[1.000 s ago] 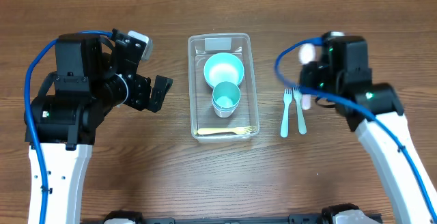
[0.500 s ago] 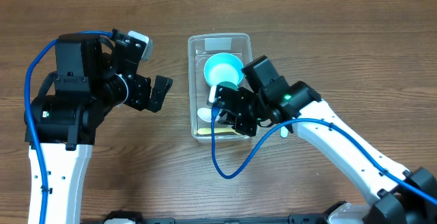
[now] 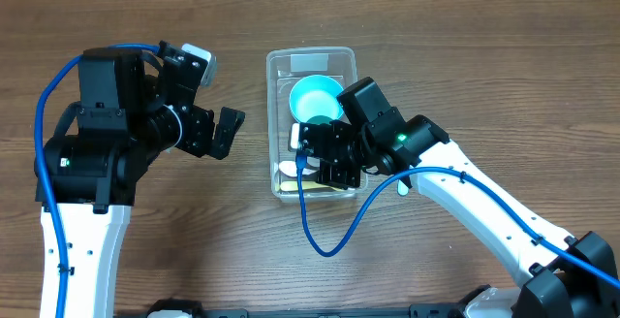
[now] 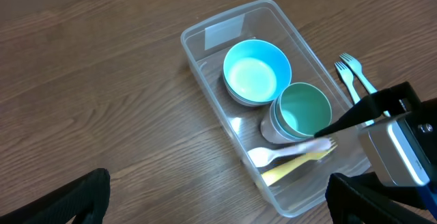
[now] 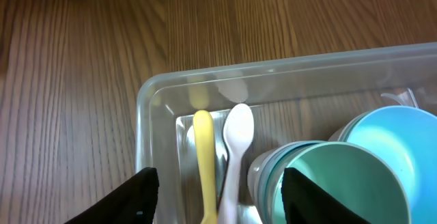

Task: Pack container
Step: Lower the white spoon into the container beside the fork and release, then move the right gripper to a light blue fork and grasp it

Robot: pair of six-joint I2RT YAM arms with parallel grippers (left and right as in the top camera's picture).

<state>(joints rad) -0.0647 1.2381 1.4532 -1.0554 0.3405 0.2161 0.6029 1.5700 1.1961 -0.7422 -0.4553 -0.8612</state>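
My right gripper needs to leave the container and turn first, so that it can go down onto the head of the farther of the pale teal forks still outside the container.
The clear container (image 3: 274, 95) stands at the table's middle, label end far from me. Inside it are a light blue bowl (image 3: 315, 95), a teal cup (image 4: 304, 111), a white spoon (image 5: 235, 135) and a yellow utensil (image 5: 203, 152) lying side by side. My right gripper (image 3: 325, 158) hangs open over the container's near end. In the right wrist view the right gripper (image 5: 218, 197) straddles both utensils without touching them. My left gripper (image 3: 221, 132) stands open to the left of the container, holding nothing. In its own view the left gripper (image 4: 218, 207) faces the container, with the right gripper at the right edge.
Two pale teal forks (image 4: 351, 74) lie on the wood right of the container, mostly under my right arm in the overhead view. The blue cable (image 3: 320, 231) of the right arm loops over the table in front of the container.
My right arm swung from beside the forks to the container's near end with the white spoon, then opened; the spoon now lies inside next to the yellow utensil. The left arm stayed still.
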